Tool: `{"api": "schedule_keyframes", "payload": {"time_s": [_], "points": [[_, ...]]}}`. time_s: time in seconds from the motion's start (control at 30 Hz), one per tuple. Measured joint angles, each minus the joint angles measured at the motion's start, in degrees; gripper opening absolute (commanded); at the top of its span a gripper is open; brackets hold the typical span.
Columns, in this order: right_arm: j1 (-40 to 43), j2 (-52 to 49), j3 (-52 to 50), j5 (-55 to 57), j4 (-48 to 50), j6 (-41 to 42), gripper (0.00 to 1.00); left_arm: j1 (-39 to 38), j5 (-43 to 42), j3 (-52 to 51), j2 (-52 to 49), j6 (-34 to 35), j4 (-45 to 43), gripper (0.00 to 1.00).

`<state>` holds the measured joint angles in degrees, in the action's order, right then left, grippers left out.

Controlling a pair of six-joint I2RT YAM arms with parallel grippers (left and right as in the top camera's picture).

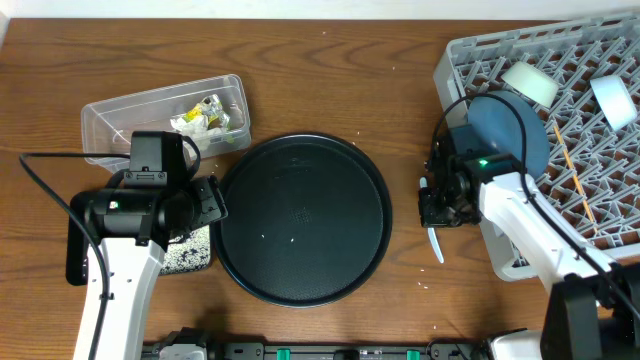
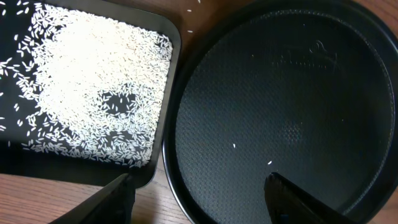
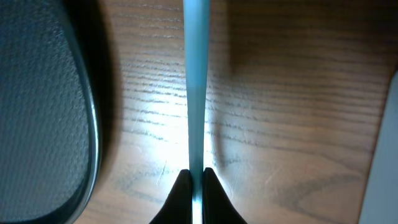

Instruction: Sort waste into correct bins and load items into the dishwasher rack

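Observation:
The right gripper lifts past the blue bowl (image 1: pixel 512 128) next and releases the spoon along the orange chopstick (image 1: pixel 573 172), which lies to the gripper's right in the overhead view.
In the right wrist view my right gripper (image 3: pixel 196 177) is shut on the thin handle of the white spoon (image 3: pixel 196 74), which reaches away over the wood. Overhead, the spoon (image 1: pixel 436 246) pokes out below that gripper (image 1: pixel 438 212), just left of the grey dishwasher rack (image 1: pixel 470 55). The rack holds a dark blue bowl (image 1: pixel 512 128), a pale bowl (image 1: pixel 528 82), a white cup (image 1: pixel 612 98) and chopsticks (image 1: pixel 576 182). My left gripper (image 2: pixel 199 186) hangs open over the gap between the flat black tray (image 2: pixel 163 163), strewn with white rice grains (image 2: pixel 93 81), and the round black tray (image 2: pixel 280 93).
A clear plastic tub (image 1: pixel 108 118) at the back left holds a yellow-green wrapper (image 1: pixel 207 118). The round black tray (image 1: pixel 300 215) fills the table's middle, with a few stray grains on it. Bare wood lies between it and the rack.

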<state>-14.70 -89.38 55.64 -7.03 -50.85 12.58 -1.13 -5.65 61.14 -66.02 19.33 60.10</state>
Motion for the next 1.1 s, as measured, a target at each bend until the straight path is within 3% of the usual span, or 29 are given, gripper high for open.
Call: {"api": "schedule_keyframes", "payload": {"time_s": [0.4,0.6,1.1], "points": [[0.48,9.88,0.61,1.57,-5.99,-3.19,0.01,0.0,0.0,0.0,0.0,0.0,0.0,0.68],[4.74,13.53,6.05,6.6,-9.42,-7.28,0.01,0.0,0.02,0.0,0.0,0.02,0.0,0.68],[20.92,14.27,10.75,19.98,-1.03,-20.26,0.01,0.0,0.0,0.0,0.0,0.0,0.02,0.68]]}}
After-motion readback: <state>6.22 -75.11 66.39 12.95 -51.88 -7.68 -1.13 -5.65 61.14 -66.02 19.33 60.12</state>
